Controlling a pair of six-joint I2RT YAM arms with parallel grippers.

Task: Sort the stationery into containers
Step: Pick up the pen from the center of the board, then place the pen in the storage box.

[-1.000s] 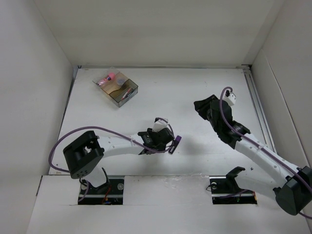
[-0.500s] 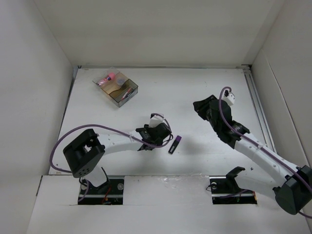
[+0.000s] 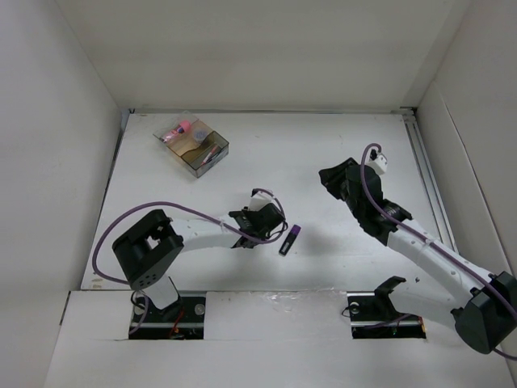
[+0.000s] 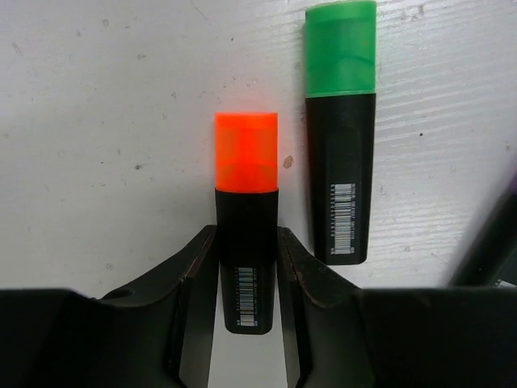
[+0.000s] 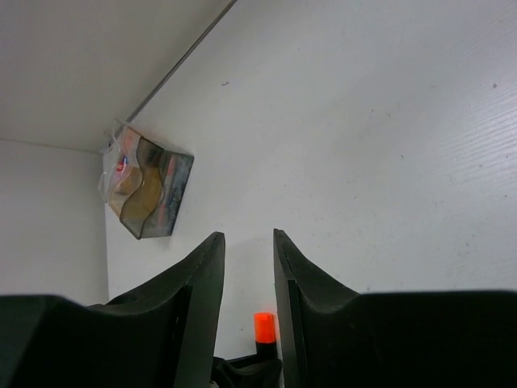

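I need to lift the orange-capped highlighter (image 4: pixel 246 153) outward with my left gripper next, over the end section of the clear box, where the pink pen already lies, and then lower it.
My left gripper (image 4: pixel 246 238) is shut on the black body of the orange-capped highlighter (image 4: pixel 246 153), which lies on the table. The green-capped highlighter (image 4: pixel 340 48) lies right beside it, parallel. In the top view the left gripper (image 3: pixel 257 222) covers both. The purple-capped highlighter (image 3: pixel 289 239) lies loose on the table just right of it. My right gripper (image 3: pixel 333 178) is open and empty, held above the table at mid right; it also shows in its wrist view (image 5: pixel 249 236). The clear divided box (image 3: pixel 212 158) stands at the back left, with the pink-topped bottle (image 3: pixel 179 128) and a pink pen (image 3: pixel 212 151) at it.
White walls close the table in on the left, back and right. A metal rail (image 3: pixel 424 162) runs along the right edge. A raised white ledge (image 3: pixel 266 315) crosses the front by the arm bases. The right wrist view shows the box (image 5: pixel 145 190) far off and the orange cap (image 5: pixel 264 325).
The purple highlighter, at my left gripper's tips a second ago, now lies loose on the table. The left gripper moved left and back onto the orange highlighter. The right arm barely moved.
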